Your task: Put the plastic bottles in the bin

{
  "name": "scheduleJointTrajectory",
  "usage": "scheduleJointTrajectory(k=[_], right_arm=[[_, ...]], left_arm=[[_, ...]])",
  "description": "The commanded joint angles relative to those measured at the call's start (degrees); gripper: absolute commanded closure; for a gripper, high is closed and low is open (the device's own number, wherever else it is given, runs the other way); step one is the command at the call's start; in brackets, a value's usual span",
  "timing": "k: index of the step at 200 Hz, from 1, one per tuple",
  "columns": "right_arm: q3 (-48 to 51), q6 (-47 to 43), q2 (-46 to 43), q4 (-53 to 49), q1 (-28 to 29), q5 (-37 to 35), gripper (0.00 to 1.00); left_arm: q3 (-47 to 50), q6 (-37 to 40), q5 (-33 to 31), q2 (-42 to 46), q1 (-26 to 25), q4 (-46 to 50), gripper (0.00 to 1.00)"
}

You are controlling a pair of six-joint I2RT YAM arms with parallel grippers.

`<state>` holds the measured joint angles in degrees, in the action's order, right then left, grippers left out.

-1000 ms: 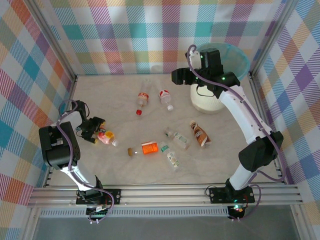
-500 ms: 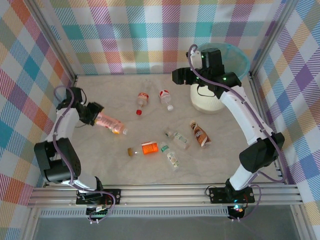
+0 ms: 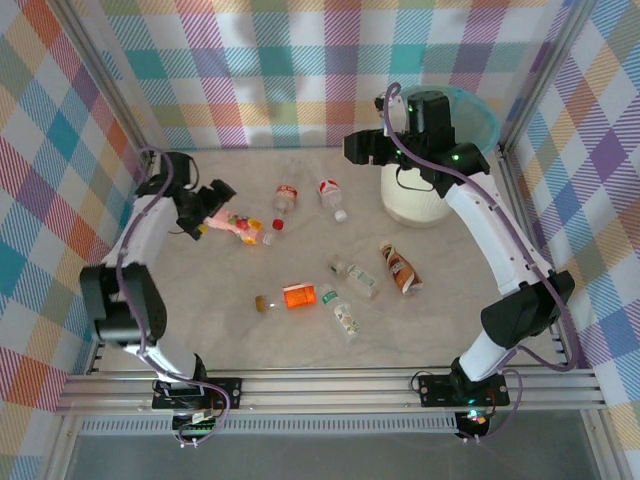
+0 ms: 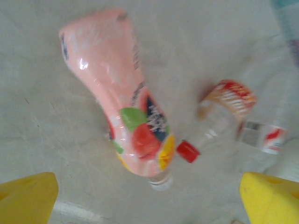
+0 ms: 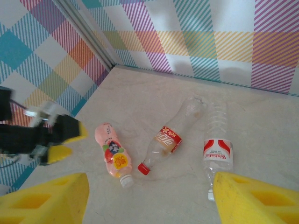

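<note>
I need to move my left gripper down and toward the clear red-labelled bottle (image 3: 285, 197) next, with its open fingers on both sides of the pink bottle's printed middle (image 3: 236, 224).
A pink-labelled plastic bottle (image 3: 241, 229) (image 4: 126, 107) (image 5: 112, 156) lies on the table, its white cap toward a clear red-labelled bottle (image 3: 285, 197) (image 5: 168, 137). My left gripper (image 3: 213, 206) (image 4: 149, 200) stands open just left of the pink bottle, not touching it. A white-and-red labelled bottle (image 3: 330, 194) (image 5: 217, 150) lies further right. My right gripper (image 3: 362, 148) (image 5: 152, 205) hangs open and empty, high beside the bin (image 3: 418, 205). Nearer lie an orange-labelled bottle (image 3: 295, 296), a green-labelled one (image 3: 346, 319), a clear one (image 3: 357, 279) and a brown one (image 3: 398, 268).
The bin's blue liner (image 3: 482, 117) shows at the far right corner. Checked walls close in the table at the back and both sides. A metal rail (image 3: 330, 385) runs along the near edge. Open table lies at the near left.
My left arm swung the pink bottle from the near left toward the far middle, then opened; the bottle now lies free beside the red-labelled one. The right arm barely moved.
</note>
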<state>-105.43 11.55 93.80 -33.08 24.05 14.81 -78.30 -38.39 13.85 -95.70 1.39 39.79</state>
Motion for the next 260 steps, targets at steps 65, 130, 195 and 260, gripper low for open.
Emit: scheduleJointTrajectory(k=[65,130,195,260], right_arm=[[0.72,-0.37,-1.35,0.45,0.20,1.82,0.29],[1.60,-2.08,-1.71,0.12,0.14,0.79,0.28],[2.70,-2.07,-2.38,0.61,0.12,0.44,0.28],[2.31,-2.33,-4.86,0.20,0.14,1.15,0.28]], left_arm=[[-14.25,-10.61,-2.40,-22.67,-5.91,5.58,0.00],[-11.57,-12.34,-2.79,-23.20,-7.29,3.14,0.29],[-10.71,-9.87,-4.34,-21.02,-7.30,3.79,0.43],[-21.99,9.06,-16.66,-7.66,-11.04,8.99,0.44]])
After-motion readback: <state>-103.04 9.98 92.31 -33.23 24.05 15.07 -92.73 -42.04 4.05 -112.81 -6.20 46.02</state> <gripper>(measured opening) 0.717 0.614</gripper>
